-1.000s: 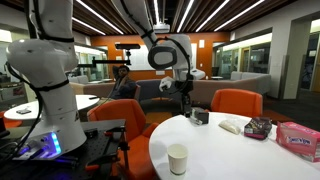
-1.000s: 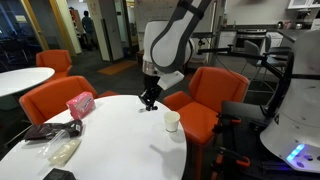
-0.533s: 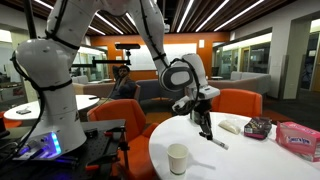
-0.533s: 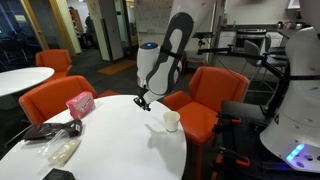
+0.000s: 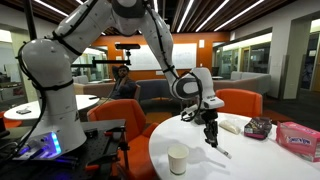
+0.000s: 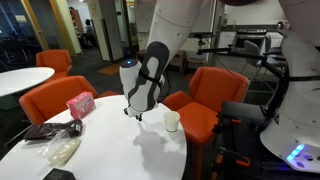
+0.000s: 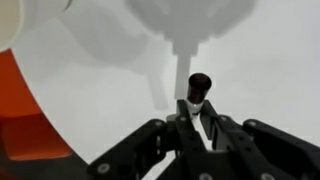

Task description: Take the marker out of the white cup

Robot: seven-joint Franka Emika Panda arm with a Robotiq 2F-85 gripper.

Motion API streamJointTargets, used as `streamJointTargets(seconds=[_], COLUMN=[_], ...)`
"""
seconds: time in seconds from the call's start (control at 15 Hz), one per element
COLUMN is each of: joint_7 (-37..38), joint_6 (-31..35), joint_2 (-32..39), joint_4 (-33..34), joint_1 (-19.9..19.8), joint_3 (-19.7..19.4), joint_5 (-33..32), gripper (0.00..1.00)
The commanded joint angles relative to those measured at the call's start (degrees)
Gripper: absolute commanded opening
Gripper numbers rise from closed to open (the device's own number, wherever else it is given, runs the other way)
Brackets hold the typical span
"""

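My gripper will lower the hanging marker to the bare tabletop and release it.
The white cup (image 5: pixel 178 158) stands upright near the edge of the round white table (image 5: pixel 250 160); it also shows in an exterior view (image 6: pixel 172 121). My gripper (image 5: pixel 210 137) is over the table, beyond the cup and apart from it, pointing down; it also shows in an exterior view (image 6: pixel 135 114). It is shut on the marker (image 7: pixel 196 92), a pale barrel with a dark end sticking out past the fingertips (image 7: pixel 190 118). The marker's lower end (image 5: pixel 221 150) is close above the tabletop.
A pink box (image 5: pixel 298 138), a dark packet (image 5: pixel 259 127) and a pale bag (image 5: pixel 233 125) lie at the far side of the table. Orange chairs (image 6: pixel 205 100) stand around it. A black object (image 6: pixel 58 174) lies at the table edge.
The arm has swung over the table, away from the cup, and lowered the gripper toward the tabletop with the marker in it. The cup has not moved.
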Motion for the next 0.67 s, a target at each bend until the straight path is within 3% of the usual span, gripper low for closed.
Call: streamJointTargets(seconds=[0.0, 0.33, 0.4, 0.6], joint_7=[6.08, 11.65, 11.69, 8.32], joint_6=[-3.82, -4.21, -3.96, -2.07], joint_2=[4.72, 10.32, 10.8, 8.68], joint_4=[5.55, 9.08, 9.33, 7.72], joint_1=[2.01, 3.95, 4.12, 2.75], joint_3=[-3.79, -6.24, -6.14, -3.73], joint_5=[-0.79, -1.54, -1.8, -2.36], gripper=[0.05, 0.05, 0.44, 0.58])
